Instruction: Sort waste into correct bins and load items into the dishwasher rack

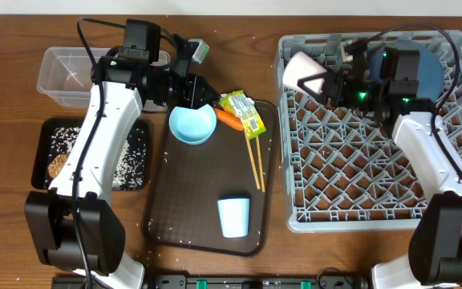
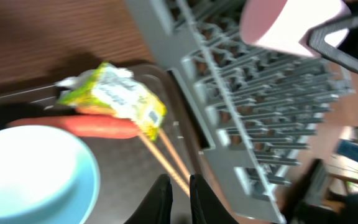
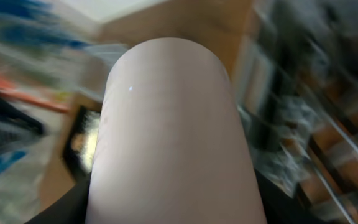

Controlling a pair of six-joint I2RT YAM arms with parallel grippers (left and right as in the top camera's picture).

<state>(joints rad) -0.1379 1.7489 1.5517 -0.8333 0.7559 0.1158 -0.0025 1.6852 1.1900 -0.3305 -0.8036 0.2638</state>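
Note:
I need to turn my right gripper downward next and lower it outward to let go of the pink cup (image 1: 301,71) among the dishwasher rack's far wires, because they are below and outward of it.
My right gripper (image 1: 321,83) is shut on the pink cup (image 1: 301,71), holding it sideways over the far left corner of the grey dishwasher rack (image 1: 375,201). The cup fills the right wrist view (image 3: 173,124). The big blue bowl (image 1: 427,74) stands in the rack's far right. My left gripper (image 1: 201,98) is slightly open and empty, just above the far edge of the small light-blue bowl (image 1: 192,124). In the left wrist view its fingers (image 2: 179,202) hover near the bowl (image 2: 30,174), the orange carrot (image 2: 92,126), the green-yellow wrapper (image 2: 117,93) and the chopsticks (image 2: 166,158).
The bowl, carrot (image 1: 231,120), wrapper (image 1: 244,113), chopsticks (image 1: 255,160) and light-blue cup (image 1: 233,217) lie on the dark brown serving tray (image 1: 183,201). The clear tub (image 1: 64,76) is at far left. The black tray (image 1: 135,152) holds rice and a brown lump (image 1: 56,167).

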